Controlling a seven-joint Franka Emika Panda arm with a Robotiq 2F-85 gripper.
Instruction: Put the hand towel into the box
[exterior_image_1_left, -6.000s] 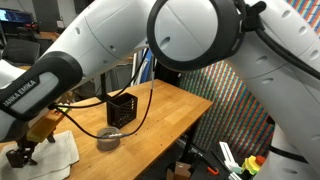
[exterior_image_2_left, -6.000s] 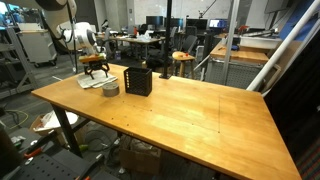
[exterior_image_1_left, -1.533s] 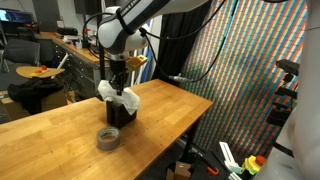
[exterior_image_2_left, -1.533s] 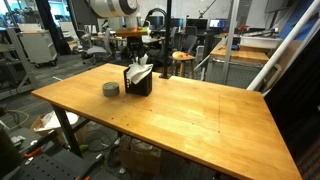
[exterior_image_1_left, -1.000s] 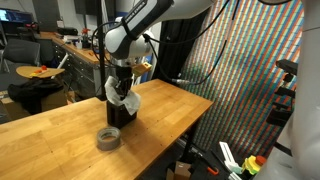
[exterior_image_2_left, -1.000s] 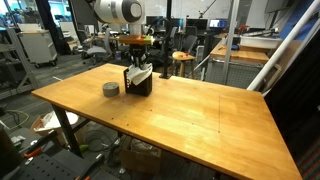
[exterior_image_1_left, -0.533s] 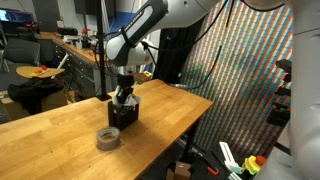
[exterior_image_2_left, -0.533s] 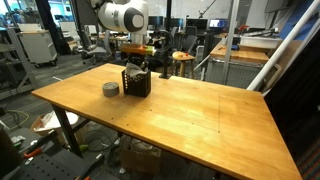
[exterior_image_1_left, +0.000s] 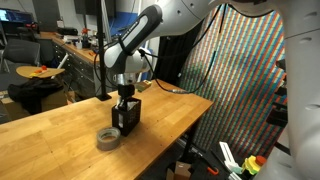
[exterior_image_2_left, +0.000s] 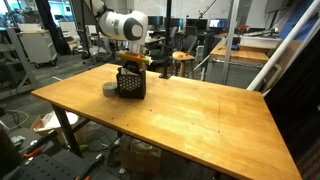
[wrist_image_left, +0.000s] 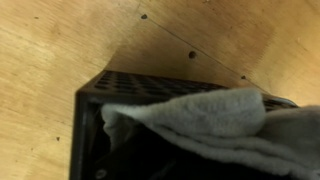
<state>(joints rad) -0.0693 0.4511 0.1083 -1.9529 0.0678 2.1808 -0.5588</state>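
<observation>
My gripper will next rise higher above the table and let go of the cloth, because the black box (wrist_image_left: 150, 88) stands around the gripper and the towel (wrist_image_left: 205, 118) is already bunched inside the box's rim.
The black mesh-sided box (exterior_image_1_left: 127, 118) (exterior_image_2_left: 130, 84) stands on the wooden table, and my gripper (exterior_image_1_left: 125, 99) (exterior_image_2_left: 133, 65) reaches straight down into its open top. In the wrist view the cream hand towel (wrist_image_left: 205, 118) lies bunched just under the camera, inside the box's slotted rim (wrist_image_left: 130, 85). The towel covers my fingers, which stay closed on the cloth. In both exterior views almost none of the towel shows above the box.
A flat grey tape roll (exterior_image_1_left: 108, 139) (exterior_image_2_left: 109, 90) lies on the table (exterior_image_2_left: 200, 110) right beside the box. The table's edge (exterior_image_1_left: 190, 118) runs close by, with lab clutter and a patterned panel (exterior_image_1_left: 240, 90) beyond.
Over the last second my gripper has come down with the towel. The cloth that hung above the box rim has sunk inside the box.
</observation>
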